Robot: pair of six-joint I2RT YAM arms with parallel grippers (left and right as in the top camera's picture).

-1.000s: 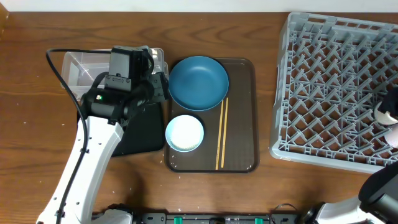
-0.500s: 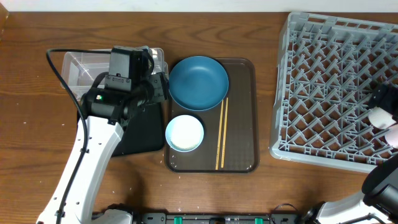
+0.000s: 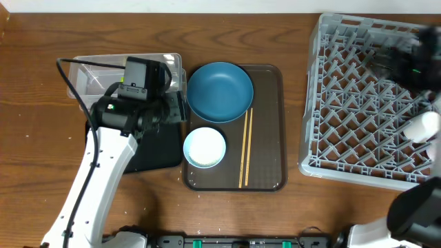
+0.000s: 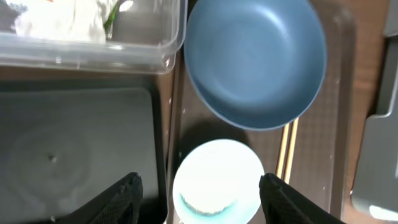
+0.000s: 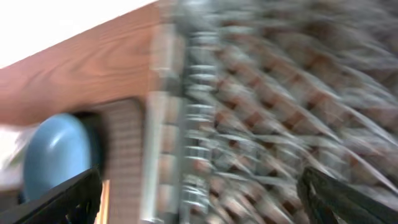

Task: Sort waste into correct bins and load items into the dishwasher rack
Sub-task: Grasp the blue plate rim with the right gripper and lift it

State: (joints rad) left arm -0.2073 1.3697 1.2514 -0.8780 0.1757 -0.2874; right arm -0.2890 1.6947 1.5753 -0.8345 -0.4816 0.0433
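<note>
My right gripper swings over to the left in the overhead view next, where the blue bowl lies, and goes down onto its rack-side rim (image 3: pixel 251 88) (image 5: pixel 87 147).
My left gripper (image 4: pixel 202 202) is open and empty above the small white bowl (image 4: pixel 217 177), one finger over the black tray (image 4: pixel 74 143). The large blue bowl (image 4: pixel 255 59) sits behind it on the brown serving tray, with the chopsticks (image 4: pixel 287 149) to the right. The clear tub (image 4: pixel 93 53) holds a white tissue (image 4: pixel 56 18) and a green-printed wrapper (image 4: pixel 112 12). From overhead I see the blue bowl (image 3: pixel 219 91), white bowl (image 3: pixel 204 147), chopsticks (image 3: pixel 245 148) and grey rack (image 3: pixel 358 117). My right gripper (image 5: pixel 202 199) is open over the rack (image 5: pixel 280 118), motion-blurred. The cups lie at the rack's right edge.
The brown serving tray (image 3: pixel 267 172) lies between the bins and the rack. The left arm (image 3: pixel 103 165) and its cable cover part of the clear tub (image 3: pixel 89 72) and black tray (image 3: pixel 155 155). The right arm (image 3: pixel 406 58) is over the rack's far right.
The right arm has swung from the rack's right edge up to its far side and is blurred by motion. The left arm has shifted slightly toward the white bowl.
</note>
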